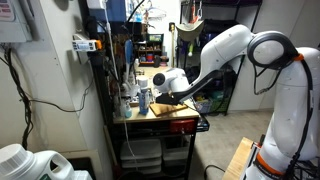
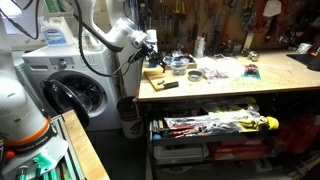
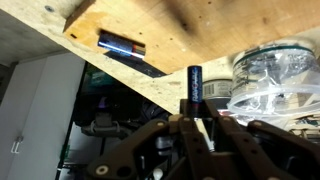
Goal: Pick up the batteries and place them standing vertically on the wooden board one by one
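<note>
The dark blue battery's far end still hangs above the board, so my gripper will lower next onto the bare wood (image 2: pixel 158 73) (image 3: pixel 207 40) between the lying battery and the clear tub.
The wrist view looks upside down. My gripper (image 3: pixel 195 120) is shut on a dark battery (image 3: pixel 195 84) with a blue label, which stands lengthwise out of the jaws with its far end close to the wooden board (image 3: pixel 210 25). A second battery (image 3: pixel 121 44), dark with a copper end, lies flat on that board. In both exterior views the gripper (image 1: pixel 163 92) (image 2: pixel 152 58) hovers over the light-tan board (image 1: pixel 172 111) (image 2: pixel 154 73) at the bench's end. The batteries are too small to see there.
A clear plastic tub with crumpled film (image 3: pixel 272 78) sits beside the board. Bottles (image 1: pixel 134 95) stand at the bench's back. Loose parts and tools (image 2: pixel 215 72) cover the bench top. A washing machine (image 2: pixel 72 92) stands beside the bench, with a tool shelf (image 2: pixel 220 125) underneath.
</note>
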Motion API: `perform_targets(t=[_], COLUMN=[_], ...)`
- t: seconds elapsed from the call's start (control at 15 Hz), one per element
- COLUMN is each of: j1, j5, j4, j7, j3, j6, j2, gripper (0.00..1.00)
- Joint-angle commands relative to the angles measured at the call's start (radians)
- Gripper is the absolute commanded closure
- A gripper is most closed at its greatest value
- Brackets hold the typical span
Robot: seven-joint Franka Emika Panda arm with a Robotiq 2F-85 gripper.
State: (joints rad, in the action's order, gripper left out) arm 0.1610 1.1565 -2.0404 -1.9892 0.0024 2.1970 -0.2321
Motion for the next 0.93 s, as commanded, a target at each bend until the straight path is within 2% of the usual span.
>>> perform_targets(t=[0.0,0.33,0.47,0.73,0.87], j1=[0.007,0.023,0.017,0.014,0.021], j5=[0.032,0.134,0.158,0.174,0.218], j4=[-0.008,-0.024,-0.031,-0.038,-0.040], j7=[-0.076,-0.219,-0.278,-0.319,-0.341], j3=[0.029,0.062,0.074,0.089,0.089], j6=[-0.059,-0.125,-0.111,-0.101,-0.118], j2=[0.002,-0.008,-0.015,-0.039,-0.046], gripper=[0.96,0.96,0.96,0.96,0.96])
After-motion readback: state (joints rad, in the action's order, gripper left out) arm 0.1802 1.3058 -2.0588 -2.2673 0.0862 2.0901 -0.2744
